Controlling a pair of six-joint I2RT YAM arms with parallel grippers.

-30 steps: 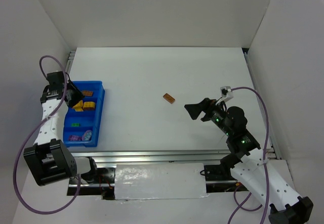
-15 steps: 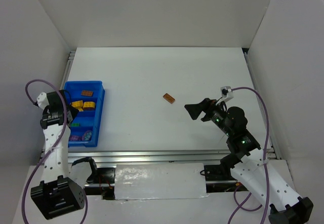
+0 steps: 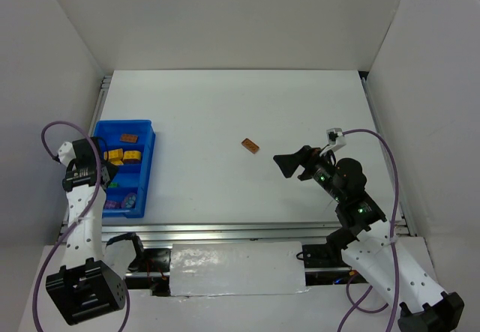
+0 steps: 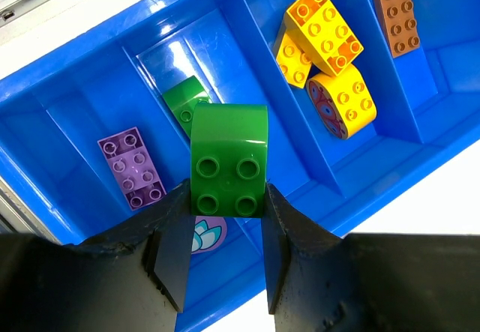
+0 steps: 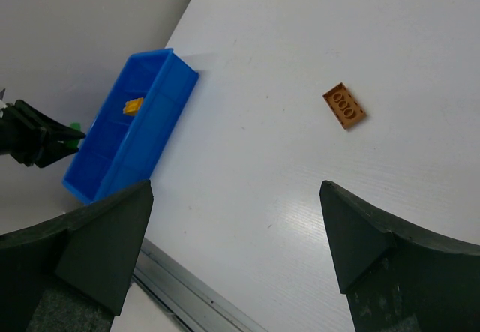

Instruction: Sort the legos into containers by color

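Note:
The second green brick belongs in the same section of the blue tray as the first, so my left gripper will next shift toward the divider by the yellow bricks and then lower over that section.
My left gripper (image 3: pixel 105 173) is shut on a green brick (image 4: pixel 229 148) and holds it above the blue tray (image 3: pixel 148 160), over its near compartments. In the left wrist view the tray (image 4: pixel 90 70) holds a brown-orange brick (image 4: pixel 397 17), yellow bricks (image 4: pixel 324 28), a second green brick (image 4: pixel 184 98) and a purple brick (image 4: pixel 133 168), each colour in its own compartment. A brown-orange brick (image 3: pixel 250 145) lies loose on the white table; it also shows in the right wrist view (image 5: pixel 344 106). My right gripper (image 3: pixel 289 163) is open and empty, above the table to the right of that brick.
An aluminium rail (image 3: pixel 225 233) runs along the table's near edge. White walls (image 3: pixel 67 40) close in the left, back and right sides. The tray sits close to the left wall.
My left gripper has moved from the tray's far end toward its near end, holding the green brick. The right arm and the loose brown-orange brick have not moved.

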